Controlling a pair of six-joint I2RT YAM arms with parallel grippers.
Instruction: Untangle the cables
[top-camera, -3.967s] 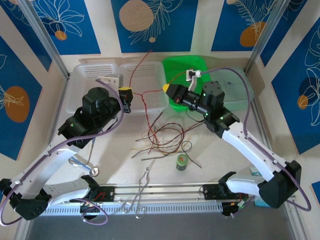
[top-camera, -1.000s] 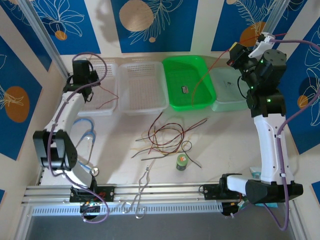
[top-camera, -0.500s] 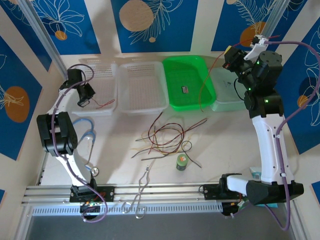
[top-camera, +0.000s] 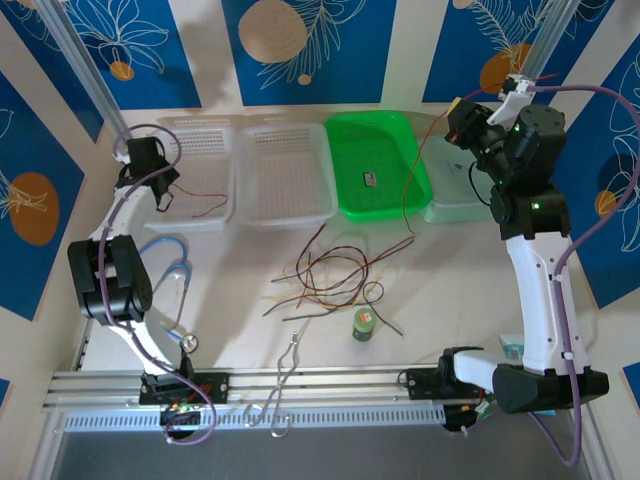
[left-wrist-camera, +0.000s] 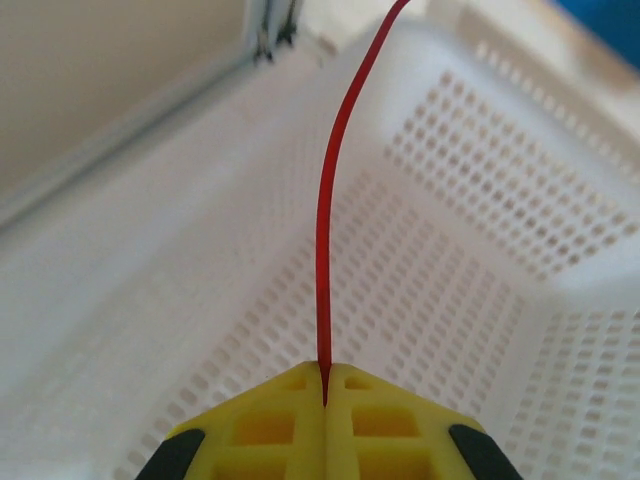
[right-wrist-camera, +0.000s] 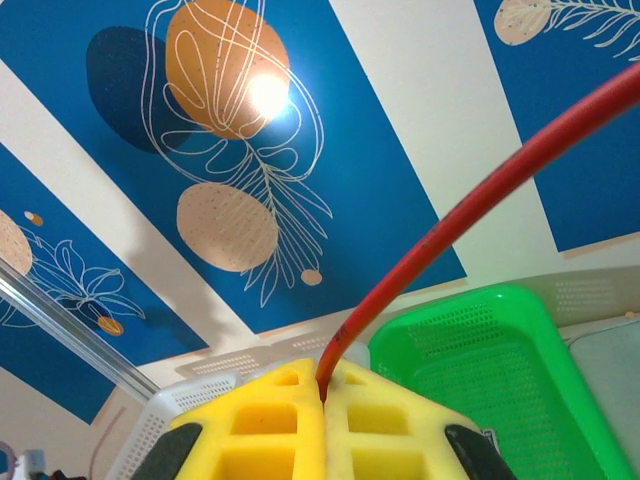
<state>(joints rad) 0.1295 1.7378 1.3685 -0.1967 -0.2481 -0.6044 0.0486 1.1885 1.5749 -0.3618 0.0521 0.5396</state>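
Observation:
The red cable's end rests on the white tray's bottom, which is below, toward the second tray. So my left gripper should go down that way next and let go of the red cable.
A loose pile of red, black and tan cables (top-camera: 330, 275) lies mid-table. My left gripper (top-camera: 162, 192) is at the far left over the leftmost white tray (top-camera: 205, 135). It is shut on a red cable (top-camera: 205, 200) whose free end rests in that tray. In the left wrist view that red cable (left-wrist-camera: 322, 230) rises from the closed yellow pads of my left gripper (left-wrist-camera: 324, 375). My right gripper (top-camera: 458, 120) is raised at the far right, shut on another red cable (top-camera: 405, 190) that hangs down toward the pile. It shows leaving my right gripper (right-wrist-camera: 323, 375) as a red cable (right-wrist-camera: 440, 235).
A second white tray (top-camera: 285, 205), a green tray (top-camera: 345, 190) and a pale teal tray (top-camera: 455, 210) line the back. A light-blue stethoscope (top-camera: 165, 262) lies at the left, a small green can (top-camera: 364, 323) and metal tongs (top-camera: 288, 365) near the front.
The left gripper has swung further left and down, laying its red cable into the left tray. The right gripper has risen, and its hanging cable has shifted.

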